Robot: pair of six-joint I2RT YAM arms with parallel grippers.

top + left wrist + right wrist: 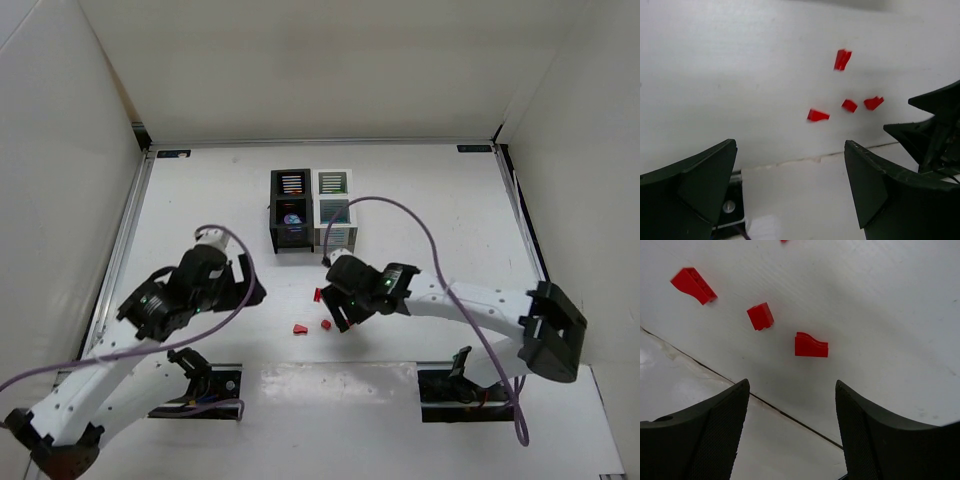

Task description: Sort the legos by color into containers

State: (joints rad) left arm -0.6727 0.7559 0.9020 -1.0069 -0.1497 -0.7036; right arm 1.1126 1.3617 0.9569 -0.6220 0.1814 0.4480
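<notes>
The piece is below, facing the finger gap, so my right gripper should next lower its open fingers around both ends of the curved red piece (811, 345).
Several red legos lie on the white table ahead of both grippers. The top view shows three of them (299, 327) (326, 323) (317, 295). My right gripper (337, 313) hovers just right of them, open and empty (791, 384), with a curved red piece (811, 345) closest to it, a small block (760, 316) and a wedge (693, 285) farther off. My left gripper (250, 290) stands wide open and empty (790, 143), with the red pieces (817, 115) (849, 105) beyond it. The black container (276, 212) and white container (348, 205) sit side by side at the back, with coloured pieces inside.
The right arm's dark fingers (935, 125) show at the right edge of the left wrist view. A glossy plate (330, 385) covers the near table edge between the arm mounts. Purple cables (420, 225) loop over both arms. White walls enclose the table.
</notes>
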